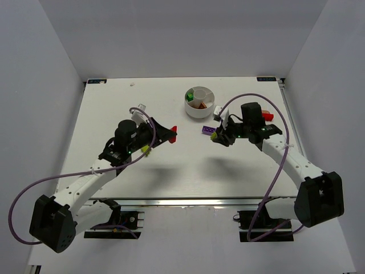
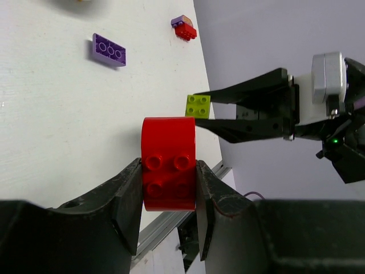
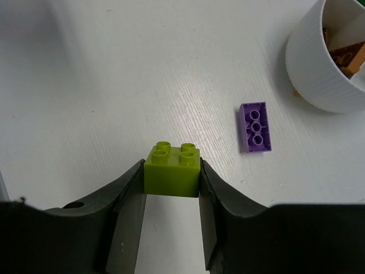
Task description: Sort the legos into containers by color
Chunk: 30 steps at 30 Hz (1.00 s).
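Observation:
My right gripper will next carry the yellow-green lego [image 3: 172, 170] outward over the empty wedge beside the orange legos and let go of it there. Green and orange have their own wedges.
My left gripper [image 1: 170, 135] is shut on a red lego [image 2: 168, 162], held above the table left of centre; the red lego also shows in the top view [image 1: 173, 135]. My right gripper [image 1: 217, 137] is shut on a yellow-green lego [image 3: 172, 170], held well above the table. A purple flat lego [image 1: 208, 130] lies on the table and shows in the right wrist view [image 3: 255, 127]. The white dish [image 1: 206, 112] stands behind, with a green lego [image 1: 189, 97] and orange legos [image 1: 201, 104] in separate wedges. A red-and-purple lego [image 1: 267, 116] lies at the right.
A small white piece [image 1: 218, 110] of my right wrist shows by the dish's right side. Another small white object [image 1: 138, 108] lies behind my left arm. A small yellow-green bit [image 1: 146, 150] shows by my left wrist. Grey walls enclose the table on three sides.

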Available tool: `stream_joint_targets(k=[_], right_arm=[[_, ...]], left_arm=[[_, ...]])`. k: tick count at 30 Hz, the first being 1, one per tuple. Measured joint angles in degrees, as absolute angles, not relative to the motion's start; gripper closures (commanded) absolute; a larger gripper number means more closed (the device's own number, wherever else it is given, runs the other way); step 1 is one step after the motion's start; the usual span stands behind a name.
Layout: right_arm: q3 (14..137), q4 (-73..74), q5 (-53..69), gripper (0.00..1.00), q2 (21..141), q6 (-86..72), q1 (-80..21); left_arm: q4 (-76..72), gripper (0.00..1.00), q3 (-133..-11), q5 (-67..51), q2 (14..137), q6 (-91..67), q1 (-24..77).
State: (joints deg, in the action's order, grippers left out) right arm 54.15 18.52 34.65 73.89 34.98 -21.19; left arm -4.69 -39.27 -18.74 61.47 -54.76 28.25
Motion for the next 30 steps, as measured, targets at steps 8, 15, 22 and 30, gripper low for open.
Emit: stream_joint_targets(k=[8, 15, 22, 30], right_arm=[[61.34, 20.62, 34.48, 1.00, 80.31, 38.54, -18.72], [68.75, 21.34, 33.85, 1.00, 85.97, 41.32, -17.63], [76.29, 20.97, 31.92, 1.00, 92.36, 41.52, -17.47], [86.89, 19.51, 28.62, 1.00, 102.63, 40.91, -16.25]], left_arm=[[-4.27, 0.92, -35.88, -18.39, 58.92, -54.68, 28.08], [-3.40, 0.92, -35.18, -17.76, 57.41, -54.50, 28.05], [-2.96, 0.92, -35.07, -16.93, 56.07, -54.26, 27.83], [-1.06, 0.91, -35.07, -16.12, 54.98, -53.87, 27.49]])
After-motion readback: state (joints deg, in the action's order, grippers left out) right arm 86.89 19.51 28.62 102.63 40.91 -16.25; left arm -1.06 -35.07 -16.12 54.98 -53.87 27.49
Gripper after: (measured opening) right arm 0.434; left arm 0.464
